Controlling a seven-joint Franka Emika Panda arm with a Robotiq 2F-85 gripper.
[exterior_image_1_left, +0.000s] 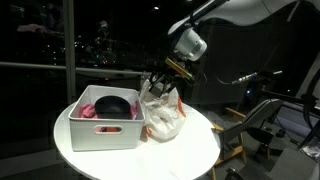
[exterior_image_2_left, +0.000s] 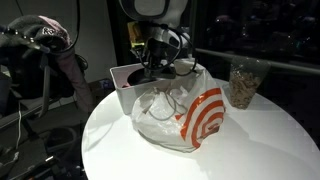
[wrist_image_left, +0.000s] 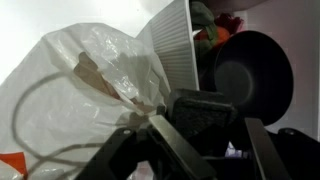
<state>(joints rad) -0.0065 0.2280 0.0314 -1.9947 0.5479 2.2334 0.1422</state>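
Note:
My gripper needs to move away from the bin's side and over the bag's opening (exterior_image_2_left: 172, 83) (wrist_image_left: 147, 110) to release the dark block, since the block is hanging beside the bin's edge.
My gripper (exterior_image_1_left: 163, 80) (exterior_image_2_left: 155, 66) hangs over the edge of the white bin (exterior_image_1_left: 105, 131) where a white plastic bag (exterior_image_1_left: 165, 120) with a red ring logo (exterior_image_2_left: 205, 118) leans against it. In the wrist view the gripper (wrist_image_left: 205, 125) is shut on a dark, rough-textured block (wrist_image_left: 205, 108) that fills the gap between its fingers. The crinkled bag (wrist_image_left: 90, 90) lies to the left of it, the bin's wall (wrist_image_left: 175, 50) runs just behind it, and a black bowl (wrist_image_left: 250, 70) sits inside the bin at right.
The bin and bag stand on a round white table (exterior_image_1_left: 190, 155). The bin also holds the black bowl (exterior_image_1_left: 112, 104) and pink items (exterior_image_1_left: 88, 110). A clear container of brownish pieces (exterior_image_2_left: 243, 85) stands at the table's far side. A chair (exterior_image_1_left: 265, 120) stands beside the table.

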